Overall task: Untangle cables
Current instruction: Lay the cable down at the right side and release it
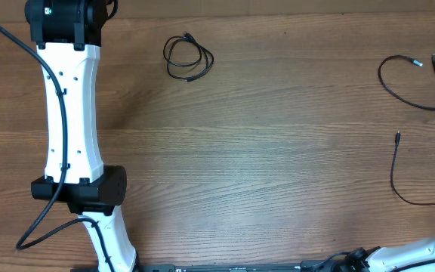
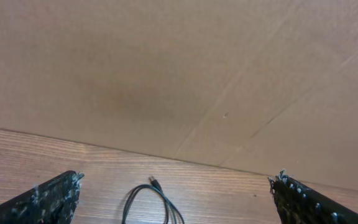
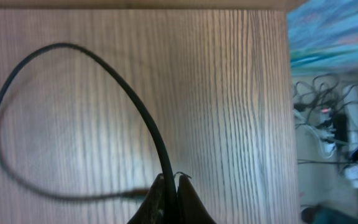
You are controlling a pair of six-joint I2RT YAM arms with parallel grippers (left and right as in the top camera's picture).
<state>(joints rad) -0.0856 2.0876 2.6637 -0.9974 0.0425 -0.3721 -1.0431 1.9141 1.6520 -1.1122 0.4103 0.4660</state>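
My right gripper will next lower the looped black cable in from the table's edge and release it on the bare table below, clear of the floor clutter.
A small coiled black cable (image 1: 188, 58) lies at the back middle of the table. A second cable (image 1: 408, 89) loops at the back right. A third cable (image 1: 396, 175) runs from its plug down to the right edge. My left gripper (image 2: 176, 180) is open and empty, hovering high above the table, far from the coiled cable (image 2: 151, 202), which lies well below it. My right gripper (image 3: 169, 186) is shut on a black cable (image 3: 73, 53) that arcs away in a wide loop over the table. In the overhead view both grippers are largely out of frame.
A cardboard wall (image 2: 179, 74) stands behind the table's back edge. The white left arm (image 1: 72, 113) stretches over the left side of the table. The table's front edge (image 3: 289, 112) is close to my right gripper, with floor clutter beyond.
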